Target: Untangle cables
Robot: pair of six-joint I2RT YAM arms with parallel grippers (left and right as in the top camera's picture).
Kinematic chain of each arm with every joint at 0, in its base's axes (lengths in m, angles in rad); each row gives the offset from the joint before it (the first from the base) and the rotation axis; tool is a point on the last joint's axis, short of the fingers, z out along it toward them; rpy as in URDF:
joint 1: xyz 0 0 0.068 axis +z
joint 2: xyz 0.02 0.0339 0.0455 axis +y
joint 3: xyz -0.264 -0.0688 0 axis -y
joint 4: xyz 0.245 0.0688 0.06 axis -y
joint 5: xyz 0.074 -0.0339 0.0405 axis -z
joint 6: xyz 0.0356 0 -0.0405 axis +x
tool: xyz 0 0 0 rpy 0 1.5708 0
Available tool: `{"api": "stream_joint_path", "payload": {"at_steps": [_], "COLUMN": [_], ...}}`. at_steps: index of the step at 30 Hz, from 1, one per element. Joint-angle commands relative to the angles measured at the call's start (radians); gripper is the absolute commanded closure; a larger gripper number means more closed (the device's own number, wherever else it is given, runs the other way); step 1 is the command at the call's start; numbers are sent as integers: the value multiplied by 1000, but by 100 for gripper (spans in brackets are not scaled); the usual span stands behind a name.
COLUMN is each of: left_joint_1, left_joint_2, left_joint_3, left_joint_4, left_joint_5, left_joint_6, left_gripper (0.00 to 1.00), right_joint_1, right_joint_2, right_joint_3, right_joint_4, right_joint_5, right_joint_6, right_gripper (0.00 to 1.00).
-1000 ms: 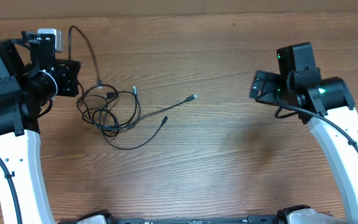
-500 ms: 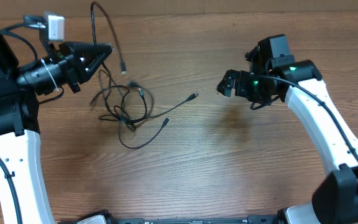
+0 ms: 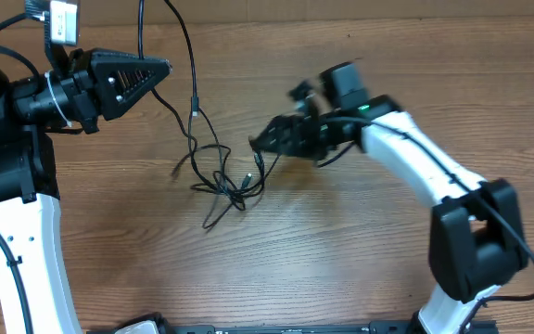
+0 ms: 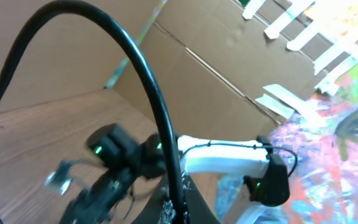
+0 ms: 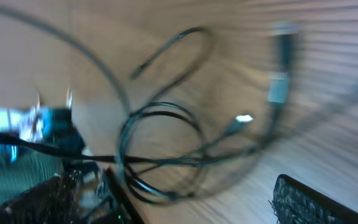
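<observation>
The loops of the bundled cables sit gathered on the tabletop. My right gripper should move down and to the left in the overhead view, over the bundled cables.
The thin black cables lie in a loose tangle on the wooden table, with strands rising from it. My left gripper is lifted at the upper left and shut on one cable, which arcs up past the frame's top edge and hangs back down. In the left wrist view that cable curves overhead and sits pinched between the jaws of the left gripper. My right gripper is open just right of the tangle. The blurred right wrist view shows cable loops and a silver plug ahead of the open right gripper.
Brown cardboard walls stand beyond the table's far edge. The right arm stretches across the middle of the table from the lower right. A white tag sits on the left arm.
My left gripper rose and swung right with the cable, dragging the tangle rightward. My right arm reached far to the left and now sits beside the tangle.
</observation>
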State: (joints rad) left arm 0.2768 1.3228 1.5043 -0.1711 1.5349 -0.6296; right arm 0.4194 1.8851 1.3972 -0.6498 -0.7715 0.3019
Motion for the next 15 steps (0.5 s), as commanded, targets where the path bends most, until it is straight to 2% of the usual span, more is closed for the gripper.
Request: {"api": "stream_joint_path", "payload": {"at_steps": [1, 5, 10, 15], "left_joint_1": [5, 5, 5, 5], "left_joint_2": [-8, -8, -8, -8], "left_joint_3": [15, 15, 15, 15], "left_joint_4": [54, 106, 108, 108], "left_joint_5": [29, 29, 30, 31], "left_joint_6": [-132, -191, -233, -289], "left_gripper": [96, 96, 96, 96], "right_joint_1": [85, 179, 251, 288], "right_joint_2": [7, 7, 11, 67], "right_joint_3": [23, 23, 23, 23], "right_joint_4": [58, 96, 120, 217], "right_joint_5": [-41, -15, 177, 190], "right_joint_6": [-37, -151, -154, -154], "right_gripper": [0, 0, 0, 0]}}
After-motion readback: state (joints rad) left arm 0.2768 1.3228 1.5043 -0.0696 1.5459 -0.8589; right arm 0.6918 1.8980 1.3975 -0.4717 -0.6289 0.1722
